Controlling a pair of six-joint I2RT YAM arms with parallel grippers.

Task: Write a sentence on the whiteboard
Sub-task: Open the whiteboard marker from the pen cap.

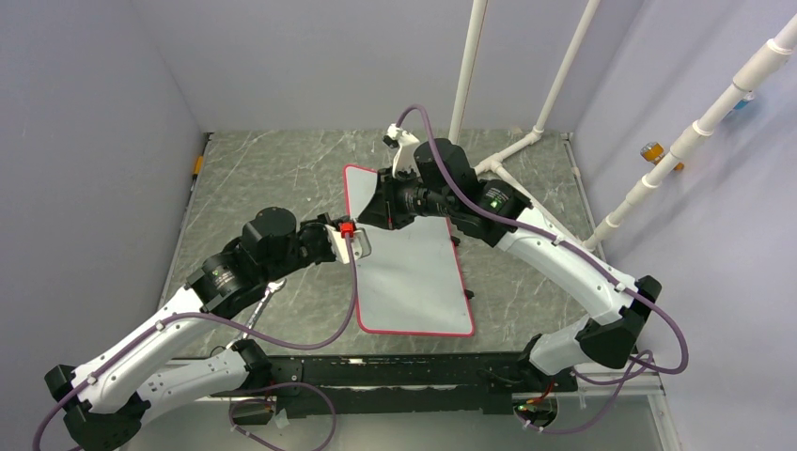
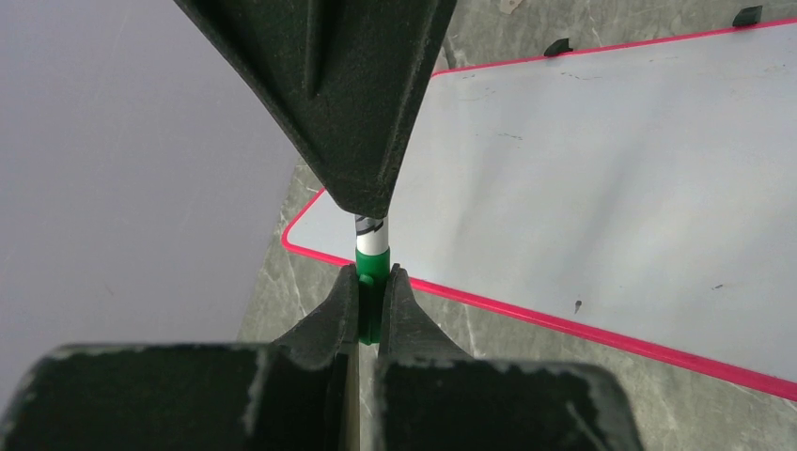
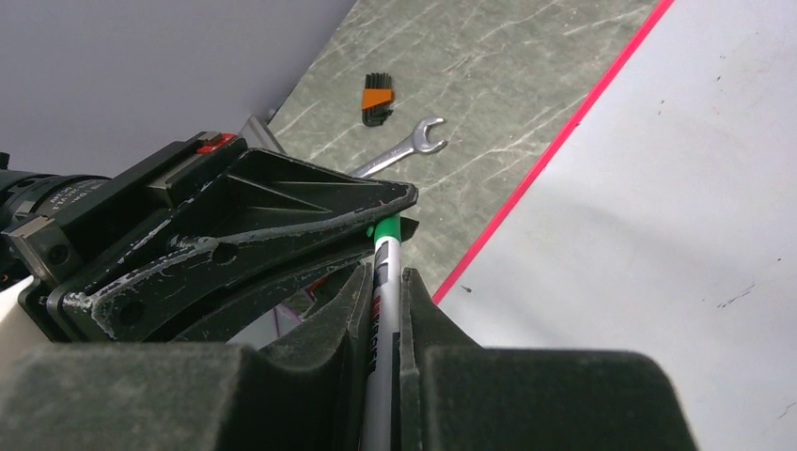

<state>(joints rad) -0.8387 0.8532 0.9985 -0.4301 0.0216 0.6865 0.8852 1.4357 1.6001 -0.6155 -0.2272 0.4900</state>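
The green cap covers the marker's tip. The left gripper pulls it off the marker's body next, then goes back and down to release it on the tabletop (image 1: 289, 303) beside the wrench.
The whiteboard (image 1: 414, 277), white with a thin red rim, lies tilted on the marble-patterned table between the two arms, its left edge raised. No sentence shows on it, only a few small dark specks (image 2: 577, 305). A marker with a white barrel (image 3: 385, 268) and a green cap (image 2: 370, 282) is held in the air over the board's left edge. My left gripper (image 2: 370, 279) is shut on the green cap. My right gripper (image 3: 383, 274) is shut on the barrel. The two grippers meet tip to tip (image 1: 362, 224), and the marker's tip is hidden.
A metal wrench (image 3: 399, 155) and a small black and orange tool (image 3: 378, 99) lie on the table left of the board. White pipes (image 1: 526, 141) rise at the back right. Grey walls close in the table on three sides.
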